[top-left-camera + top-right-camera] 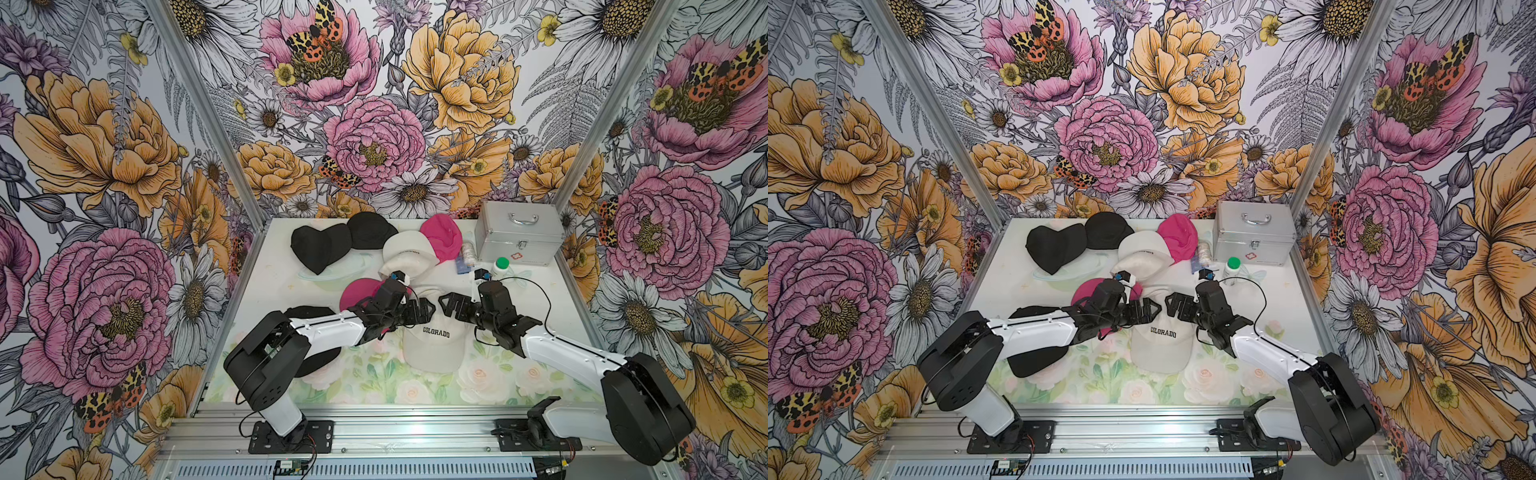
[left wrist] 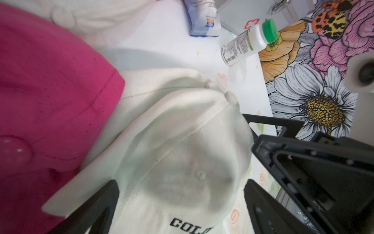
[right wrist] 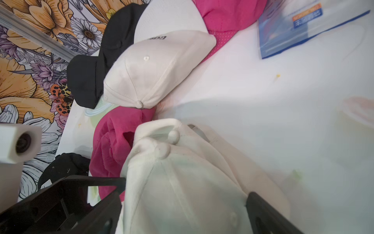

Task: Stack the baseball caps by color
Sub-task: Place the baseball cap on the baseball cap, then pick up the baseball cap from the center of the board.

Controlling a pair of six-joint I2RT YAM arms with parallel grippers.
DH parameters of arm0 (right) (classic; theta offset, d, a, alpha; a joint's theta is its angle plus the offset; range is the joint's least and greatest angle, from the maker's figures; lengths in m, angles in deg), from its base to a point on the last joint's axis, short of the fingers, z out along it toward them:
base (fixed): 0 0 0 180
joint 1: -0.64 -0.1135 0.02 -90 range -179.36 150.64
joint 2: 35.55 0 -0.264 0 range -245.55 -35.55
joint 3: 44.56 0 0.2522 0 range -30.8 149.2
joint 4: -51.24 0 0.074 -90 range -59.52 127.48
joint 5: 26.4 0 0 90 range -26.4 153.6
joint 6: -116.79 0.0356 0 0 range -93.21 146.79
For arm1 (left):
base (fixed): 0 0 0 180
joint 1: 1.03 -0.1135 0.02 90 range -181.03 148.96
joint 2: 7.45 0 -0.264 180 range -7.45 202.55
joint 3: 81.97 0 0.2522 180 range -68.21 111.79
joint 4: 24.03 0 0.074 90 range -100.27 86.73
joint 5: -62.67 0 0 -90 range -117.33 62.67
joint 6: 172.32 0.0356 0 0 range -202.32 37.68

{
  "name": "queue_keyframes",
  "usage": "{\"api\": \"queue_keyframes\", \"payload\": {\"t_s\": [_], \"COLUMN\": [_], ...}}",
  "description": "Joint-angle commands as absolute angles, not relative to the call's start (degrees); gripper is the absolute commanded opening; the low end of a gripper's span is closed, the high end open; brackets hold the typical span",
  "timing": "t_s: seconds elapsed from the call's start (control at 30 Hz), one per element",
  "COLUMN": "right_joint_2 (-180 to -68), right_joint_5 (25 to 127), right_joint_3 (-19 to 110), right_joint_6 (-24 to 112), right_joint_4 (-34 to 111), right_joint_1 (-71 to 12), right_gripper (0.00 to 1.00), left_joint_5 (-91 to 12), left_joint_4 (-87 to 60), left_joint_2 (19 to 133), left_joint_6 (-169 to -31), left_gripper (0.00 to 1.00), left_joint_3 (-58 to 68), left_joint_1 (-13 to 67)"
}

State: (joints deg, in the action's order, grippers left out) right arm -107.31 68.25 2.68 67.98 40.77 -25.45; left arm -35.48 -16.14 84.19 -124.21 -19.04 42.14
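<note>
The left gripper moves outward past the hot pink cap onto the near edge next. The back cream cap (image 1: 387, 271) (image 2: 75, 26) lies farther outward than my fingers.
A cream "COLORADO" cap (image 1: 434, 345) (image 1: 1163, 345) lies mid-table, overlapping a second cream cap (image 1: 419, 289) behind it. Both grippers hover over its crown, tips facing each other. My left gripper (image 1: 419, 311) (image 2: 180, 204) is open, with the crown (image 2: 182, 152) between its fingers. My right gripper (image 1: 452, 305) (image 3: 182, 212) is open too, straddling the same cream fabric (image 3: 182, 188). A hot pink cap (image 1: 359, 291) (image 2: 50, 91) lies under my left wrist, and a black cap (image 1: 320, 361) under that arm. At the back lie two black caps (image 1: 320, 247), a cream one (image 1: 409, 249) and a pink one (image 1: 442, 237).
A silver metal case (image 1: 517, 232) with a handle stands at the back right. In front of it are a white green-lidded bottle (image 1: 500, 266) (image 2: 247, 42), a blue packet (image 1: 462, 264) (image 2: 204, 22) and a small roll (image 1: 468, 250). Floral walls enclose the table on three sides.
</note>
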Motion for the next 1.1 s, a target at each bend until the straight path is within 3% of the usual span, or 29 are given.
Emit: {"api": "queue_keyframes", "payload": {"t_s": [0.0,0.33,0.5,0.73,1.07], "right_joint_2": [-103.99,-104.27,-102.2,-92.45,-85.13], "right_joint_5": [59.18,47.13,45.88,44.35,45.25], "right_joint_3": [3.6,5.85,4.74,-0.83,-3.13], "right_joint_6": [68.54,68.01,70.64,69.96,66.83], "right_joint_4": [40.24,37.87,36.15,37.19,36.15], "right_joint_1": [-25.74,-24.07,-22.46,-19.96,-19.14], "right_gripper": [0.99,0.99,0.99,0.99,0.99], "left_joint_5": [-33.04,-25.42,-33.22,-36.06,-33.58], "left_joint_4": [-16.91,-13.17,-12.06,-12.99,-20.1], "left_joint_2": [79.57,80.06,85.43,94.44,102.16], "left_joint_6": [-124.36,-119.72,-119.25,-116.7,-128.59], "left_gripper": [0.99,0.99,0.99,0.93,0.91], "left_joint_3": [-19.1,-15.01,-11.05,-4.78,-3.64], "left_joint_1": [39.5,30.43,24.48,24.45,25.68]}}
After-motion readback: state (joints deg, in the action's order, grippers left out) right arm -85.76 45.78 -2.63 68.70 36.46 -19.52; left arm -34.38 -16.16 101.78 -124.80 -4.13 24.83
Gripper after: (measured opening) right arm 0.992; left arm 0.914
